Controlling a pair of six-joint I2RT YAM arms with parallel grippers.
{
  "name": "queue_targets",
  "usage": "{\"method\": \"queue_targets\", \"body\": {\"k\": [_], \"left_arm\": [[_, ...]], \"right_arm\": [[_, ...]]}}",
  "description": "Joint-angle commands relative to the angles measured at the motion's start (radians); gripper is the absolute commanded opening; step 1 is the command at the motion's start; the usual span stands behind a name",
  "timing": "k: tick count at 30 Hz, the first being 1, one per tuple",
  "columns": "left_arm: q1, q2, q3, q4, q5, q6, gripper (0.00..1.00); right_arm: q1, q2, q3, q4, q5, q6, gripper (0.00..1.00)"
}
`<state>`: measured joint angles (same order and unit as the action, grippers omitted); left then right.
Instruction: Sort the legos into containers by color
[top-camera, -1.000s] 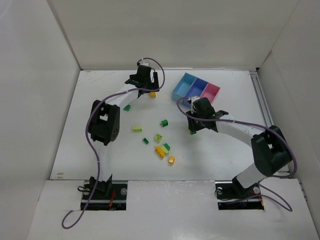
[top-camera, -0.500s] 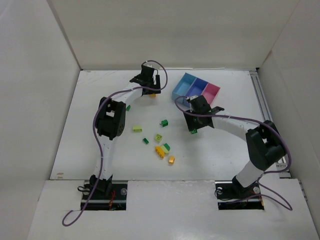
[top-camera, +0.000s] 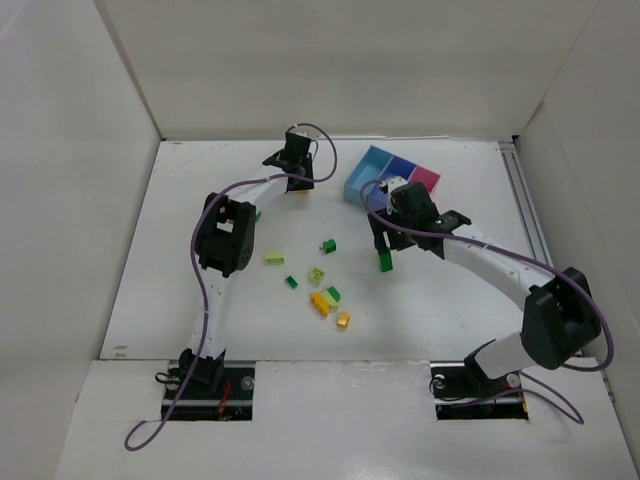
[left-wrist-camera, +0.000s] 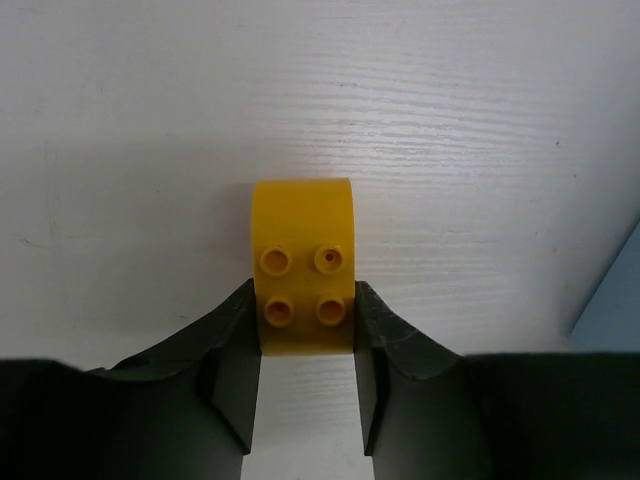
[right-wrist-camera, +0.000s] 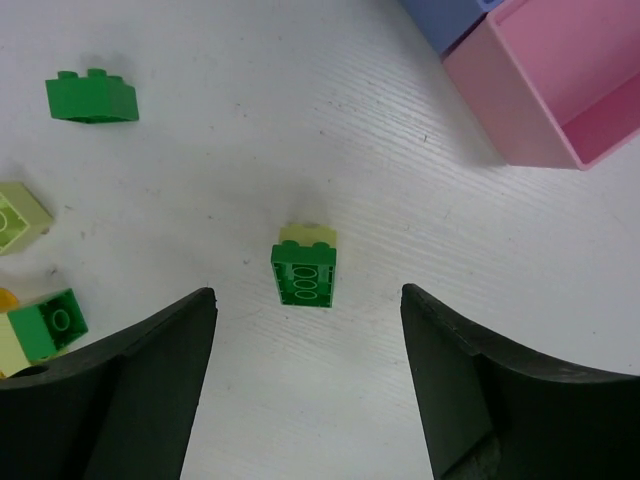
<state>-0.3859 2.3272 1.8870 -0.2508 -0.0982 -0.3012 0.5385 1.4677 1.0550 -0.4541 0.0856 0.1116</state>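
I will next lift my left gripper toward the right in the top view, clear the raised side of the light blue container, and let go of the yellow lego (left-wrist-camera: 303, 260) over that container.
My left gripper (left-wrist-camera: 305, 322) is shut on a yellow lego (left-wrist-camera: 303, 260) that rests on the white table, its studs facing the camera; in the top view this gripper (top-camera: 299, 175) is at the far middle, left of the containers. My right gripper (right-wrist-camera: 305, 298) is open, hovering over a dark green lego (right-wrist-camera: 304, 273) with a pale lime piece at its far end. The top view shows that green lego (top-camera: 384, 261) just below the right gripper (top-camera: 384, 243). The containers stand in a row: light blue (top-camera: 362, 177), darker blue (top-camera: 403, 166), pink (top-camera: 428, 180).
Loose legos lie mid-table: dark green (top-camera: 328, 245), pale lime (top-camera: 274, 258), small green (top-camera: 291, 282), lime (top-camera: 317, 275), a yellow cluster (top-camera: 320, 302) and orange (top-camera: 343, 320). The pink bin's wall (right-wrist-camera: 520, 95) is close on the right wrist's upper right. White walls enclose the table.
The left gripper has closed from wide open onto the yellow lego. The right gripper has opened, let go of the green lego on the table, and lifted slightly toward the bins.
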Motion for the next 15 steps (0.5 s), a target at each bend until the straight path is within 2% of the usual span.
{"method": "queue_targets", "body": {"k": [1,3,4,6,11,15], "left_arm": [[0.001,-0.06,0.026,0.016,0.017,-0.009,0.17],[0.001,-0.086,0.015,0.016,0.017,-0.009,0.15],[0.001,-0.103,0.001,0.028,0.017,-0.009,0.12],[0.001,-0.163,-0.012,0.05,0.026,-0.009,0.12],[-0.008,-0.291,-0.086,0.159,0.185,0.071,0.13],[-0.056,-0.293,-0.077,0.231,0.291,0.161,0.14]], "right_arm": [[0.009,-0.052,0.039,-0.02,0.0,-0.009,0.79],[0.0,-0.081,0.039,-0.02,0.0,-0.009,0.81],[0.0,-0.092,0.039,-0.02,0.0,-0.009,0.81],[-0.024,-0.127,0.017,-0.02,0.0,-0.009,0.81],[-0.077,-0.199,-0.046,0.012,0.009,0.002,0.81],[-0.126,-0.234,-0.091,0.022,0.009,0.002,0.82]]}}
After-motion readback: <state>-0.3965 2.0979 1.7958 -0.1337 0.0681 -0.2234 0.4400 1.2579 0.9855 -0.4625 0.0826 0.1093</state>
